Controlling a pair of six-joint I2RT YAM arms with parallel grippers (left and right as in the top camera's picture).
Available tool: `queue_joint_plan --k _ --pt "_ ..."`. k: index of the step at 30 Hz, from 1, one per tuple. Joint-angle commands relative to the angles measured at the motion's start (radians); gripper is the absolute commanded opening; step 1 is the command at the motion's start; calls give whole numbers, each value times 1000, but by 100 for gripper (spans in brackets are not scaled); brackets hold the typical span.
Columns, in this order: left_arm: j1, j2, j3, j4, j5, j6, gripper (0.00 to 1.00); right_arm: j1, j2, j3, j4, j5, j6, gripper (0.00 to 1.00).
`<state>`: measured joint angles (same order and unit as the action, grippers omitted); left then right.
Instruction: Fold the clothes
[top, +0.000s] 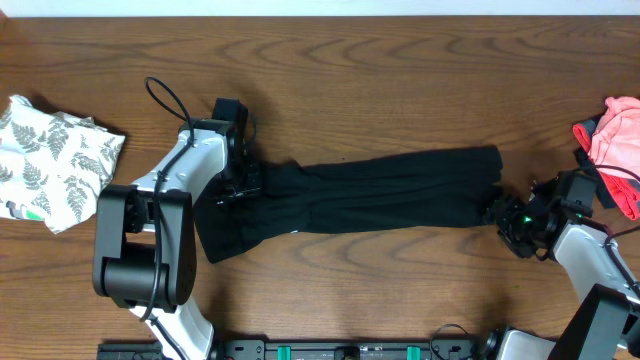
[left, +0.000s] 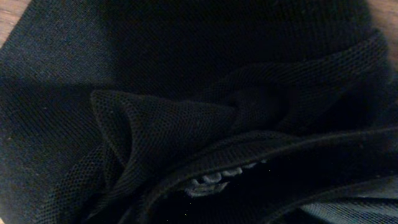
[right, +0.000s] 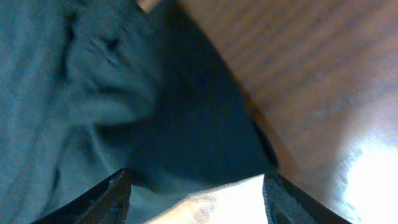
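Note:
My right gripper moves outward from the garment's near corner next, to close at the middle of the garment's short end (top: 496, 184) (right: 214, 84), since it lies outward of that corner.
A long black garment (top: 380, 195) lies stretched left to right across the middle of the wooden table (top: 400, 70). My left gripper (top: 240, 185) sits on its left end. In the left wrist view bunched black mesh fabric (left: 186, 93) fills the frame and gathers into the jaws, hiding the fingers. My right gripper (top: 507, 215) is at the garment's right end. In the right wrist view its two fingers (right: 115, 193) stand wide apart, and the dark fabric's edge (right: 186, 143) lies loose on the table between them; the right gripper (right: 194, 180) is open.
A white fern-print garment (top: 55, 160) lies crumpled at the table's left edge. A pink garment (top: 620, 140) with a dark red-trimmed piece (top: 588, 135) beside it sits at the right edge, close to the right arm.

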<state>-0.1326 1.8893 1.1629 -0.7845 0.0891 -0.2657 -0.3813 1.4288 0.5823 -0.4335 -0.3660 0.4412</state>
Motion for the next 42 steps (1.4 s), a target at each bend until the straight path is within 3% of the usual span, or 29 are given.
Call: queue_joint_plan --k 1,12,25,33,36,41,42 --pt "10 58 -32 -19 -71 -2 48 -9 11 -54 33 11 61 68" --pt "10 58 -32 -19 -71 -2 48 9 31 -82 187 11 156 70" --pt "10 58 -32 -19 -71 -2 48 23 242 -81 433 -20 164 70" --pt "10 58 -33 -19 -71 -2 48 23 330 -81 441 -38 150 66" --pt "10 58 -32 -20 -71 -2 48 23 330 -81 433 -39 140 56" --pt "10 58 -32 -21 -71 -2 48 23 330 -81 422 -38 136 26" --pt "10 58 -32 -21 -71 -2 48 23 330 -81 422 -39 129 17"
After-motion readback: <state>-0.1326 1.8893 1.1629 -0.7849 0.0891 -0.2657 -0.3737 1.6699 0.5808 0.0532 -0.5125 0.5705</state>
